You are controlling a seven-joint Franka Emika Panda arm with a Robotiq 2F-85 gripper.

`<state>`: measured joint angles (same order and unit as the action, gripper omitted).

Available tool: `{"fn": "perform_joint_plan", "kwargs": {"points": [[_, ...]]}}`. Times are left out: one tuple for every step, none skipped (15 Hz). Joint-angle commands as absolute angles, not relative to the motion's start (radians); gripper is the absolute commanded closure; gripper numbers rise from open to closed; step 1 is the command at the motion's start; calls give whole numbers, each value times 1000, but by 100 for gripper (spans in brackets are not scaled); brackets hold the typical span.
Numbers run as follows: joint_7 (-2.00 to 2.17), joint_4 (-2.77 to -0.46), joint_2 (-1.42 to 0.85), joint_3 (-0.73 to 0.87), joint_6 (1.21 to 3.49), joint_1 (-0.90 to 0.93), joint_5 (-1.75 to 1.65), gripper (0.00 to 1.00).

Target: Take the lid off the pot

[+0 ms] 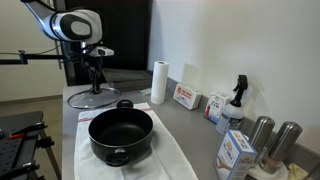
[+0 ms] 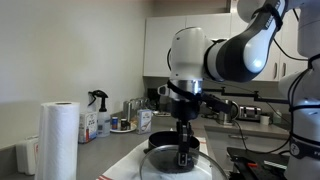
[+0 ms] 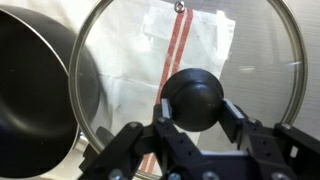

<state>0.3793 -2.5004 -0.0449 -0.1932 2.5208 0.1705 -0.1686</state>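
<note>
The striped end of the white cloth (image 1: 91, 114) (image 3: 177, 52) is below my gripper. My gripper will lower the glass lid onto it next and let go of the knob.
The black pot (image 1: 120, 135) stands open on a white cloth in an exterior view. In the wrist view its dark inside (image 3: 35, 90) fills the left. The glass lid (image 1: 92, 98) is off the pot, behind it and low over the counter. In the wrist view the lid (image 3: 240, 50) is see-through, with its black knob (image 3: 195, 97) in the middle. My gripper (image 1: 97, 80) (image 2: 185, 152) holds the lid from above and lowers it toward the counter. Its two fingers (image 3: 196, 112) press both sides of the knob.
A white cloth with a red stripe (image 3: 175, 55) shows through the glass. A paper towel roll (image 1: 158, 82) (image 2: 58, 140), small boxes (image 1: 185, 97), a spray bottle (image 1: 237, 95) and two steel canisters (image 1: 260, 130) stand along the wall.
</note>
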Motion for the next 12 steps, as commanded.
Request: {"fn": "perform_joint_plan", "kwargs": {"points": [[406,-2504,-103,-182,2602,191,-199,75],[403,-2501,-122,-176,2613,193,-197,75],[401,-2497,-143,-168,2632,194,-202,75],[394,-2492,-162,-162,2644,195,-194,75],[392,-2484,-184,-151,2663,195,-201,75],[387,-2478,-202,-141,2677,196,-199,75],[385,-2471,-221,-129,2685,196,-196,75],[382,-2468,-233,-119,2696,199,-193,75],[383,-2465,-246,-108,2705,205,-197,75],[380,-2456,-261,-98,2711,209,-197,75],[381,-2442,-281,-85,2716,213,-203,75],[384,-2432,-295,-74,2720,219,-205,75]]}}
